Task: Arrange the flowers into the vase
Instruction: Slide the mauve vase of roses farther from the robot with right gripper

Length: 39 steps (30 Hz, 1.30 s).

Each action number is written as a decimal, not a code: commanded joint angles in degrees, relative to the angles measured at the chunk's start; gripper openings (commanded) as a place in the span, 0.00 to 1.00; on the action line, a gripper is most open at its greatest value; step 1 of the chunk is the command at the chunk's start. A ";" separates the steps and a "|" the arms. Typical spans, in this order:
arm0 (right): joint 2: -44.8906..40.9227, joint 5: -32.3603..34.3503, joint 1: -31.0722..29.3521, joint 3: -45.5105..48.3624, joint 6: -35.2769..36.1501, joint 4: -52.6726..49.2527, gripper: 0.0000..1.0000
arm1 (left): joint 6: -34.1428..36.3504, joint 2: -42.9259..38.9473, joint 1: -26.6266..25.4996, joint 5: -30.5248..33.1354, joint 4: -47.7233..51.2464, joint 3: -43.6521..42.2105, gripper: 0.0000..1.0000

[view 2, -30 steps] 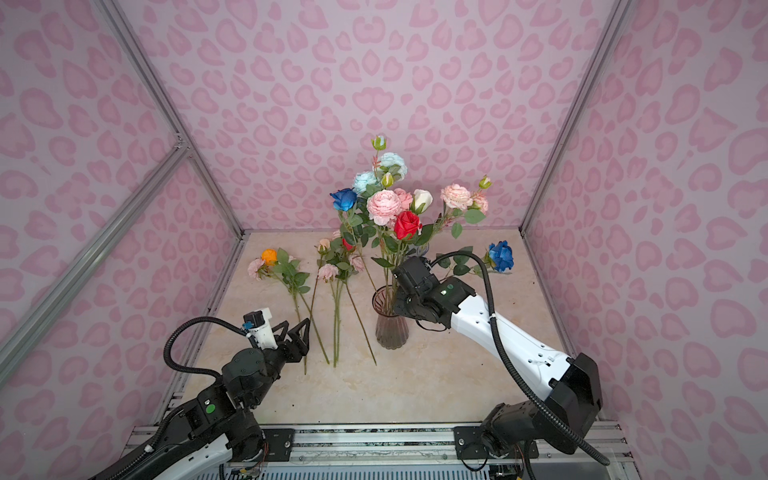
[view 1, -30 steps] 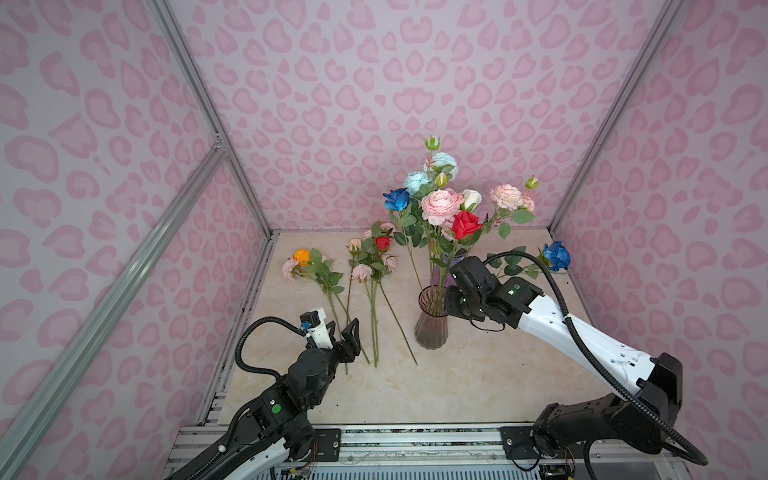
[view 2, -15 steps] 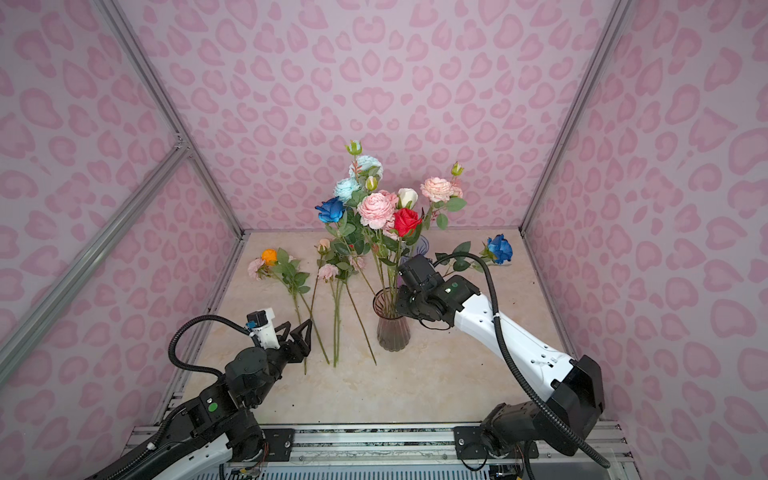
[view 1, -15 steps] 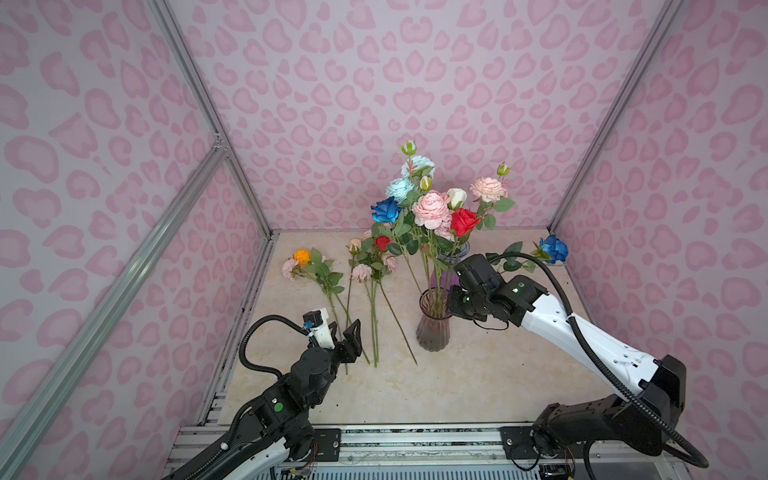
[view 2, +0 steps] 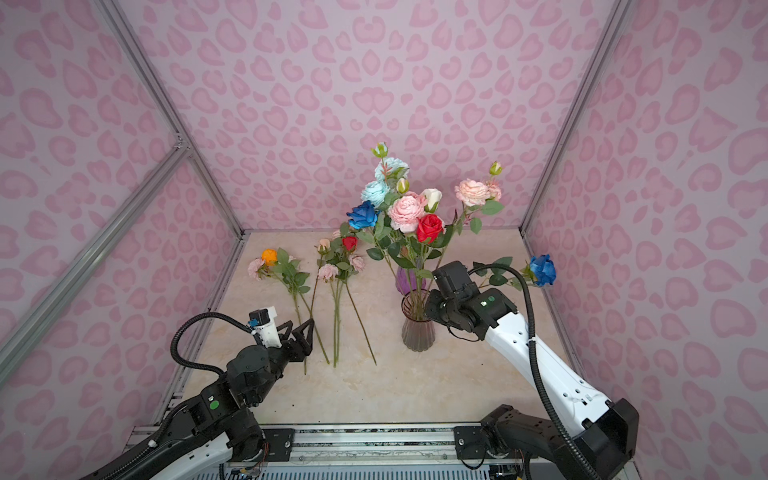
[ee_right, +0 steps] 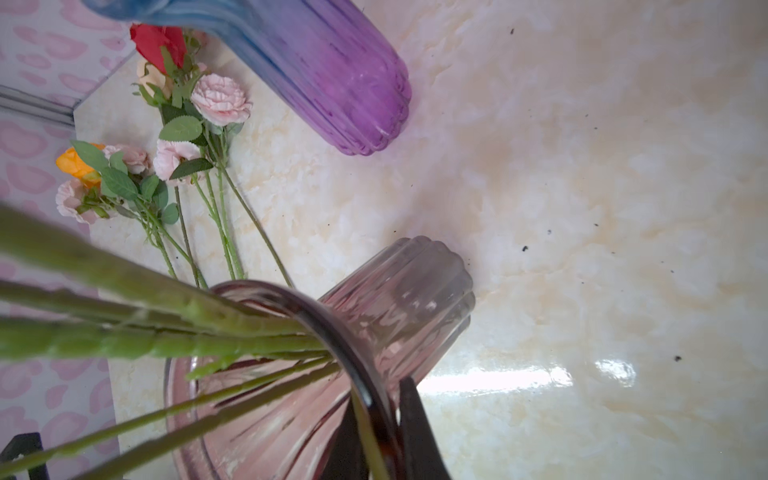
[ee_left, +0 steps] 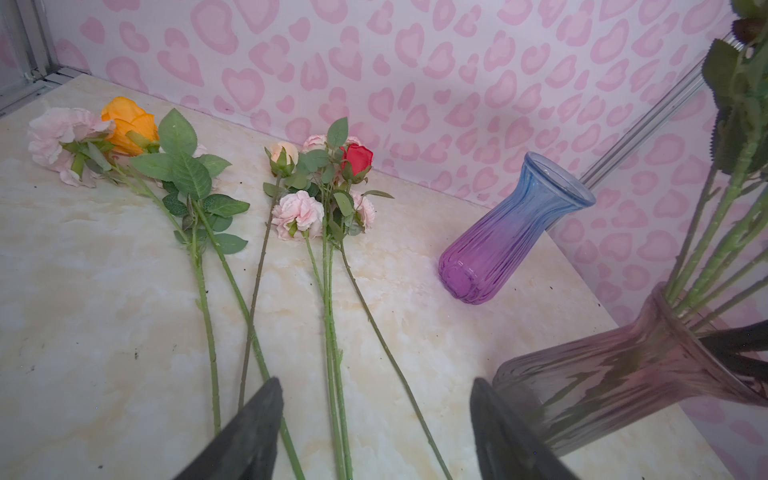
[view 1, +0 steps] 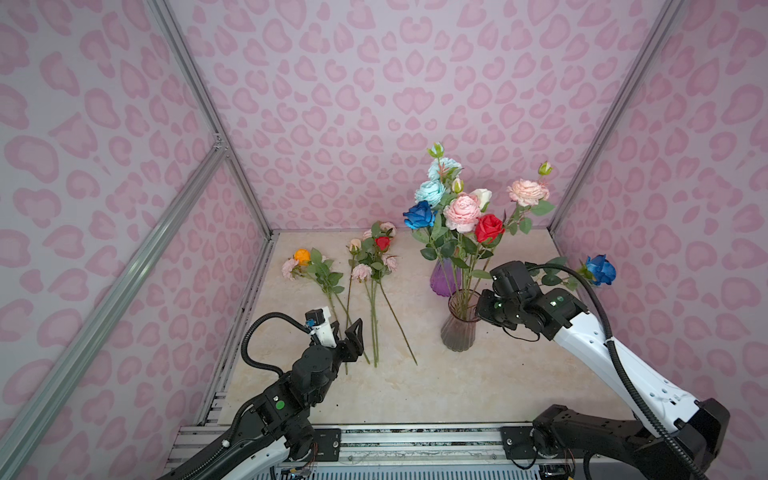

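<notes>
The bare tabletop beside the purple-and-blue vase is outward of my right gripper. The smoky vase will go outward there next in my right gripper, which will then release the vase's rim.
Several flowers stand in the smoky glass vase right of centre. My right gripper is shut on the vase's rim, one finger inside and one outside, and a thin green stem runs between the fingers beside the rim. A dark blue rose sticks out behind that wrist, its stem leading toward the gripper. More flowers lie flat on the table, with an orange and pink pair further left. My left gripper hangs open just above their stem ends, holding nothing.
A purple-and-blue glass vase stands upright and flowerless right behind the smoky one. Pink patterned walls with metal posts close in the marble table on three sides. The right arm's cable loops above its forearm.
The smoky vase with its bouquet has slid to the right along with my right gripper, and the dark blue rose moved right too. The left arm has not moved.
</notes>
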<state>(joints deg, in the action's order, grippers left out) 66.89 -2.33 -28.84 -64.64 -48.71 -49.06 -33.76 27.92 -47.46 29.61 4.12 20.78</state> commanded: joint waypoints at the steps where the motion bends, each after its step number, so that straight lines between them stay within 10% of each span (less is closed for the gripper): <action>1: -1.55 2.95 2.99 0.90 3.24 3.92 0.00 | 0.31 0.81 0.03 -0.74 -2.75 1.03 0.72; 17: 7.19 -3.15 22.08 -2.19 9.34 15.51 0.00 | 2.54 2.34 0.09 -1.35 -0.65 5.40 0.72; 39: 34.57 -5.97 28.12 -28.30 12.83 12.41 0.00 | 2.64 1.24 0.08 -0.95 2.99 7.59 0.72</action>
<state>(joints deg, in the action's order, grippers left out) 100.29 -9.02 -0.95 -91.96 -37.23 -36.05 -31.20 29.28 -47.42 27.92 6.72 27.86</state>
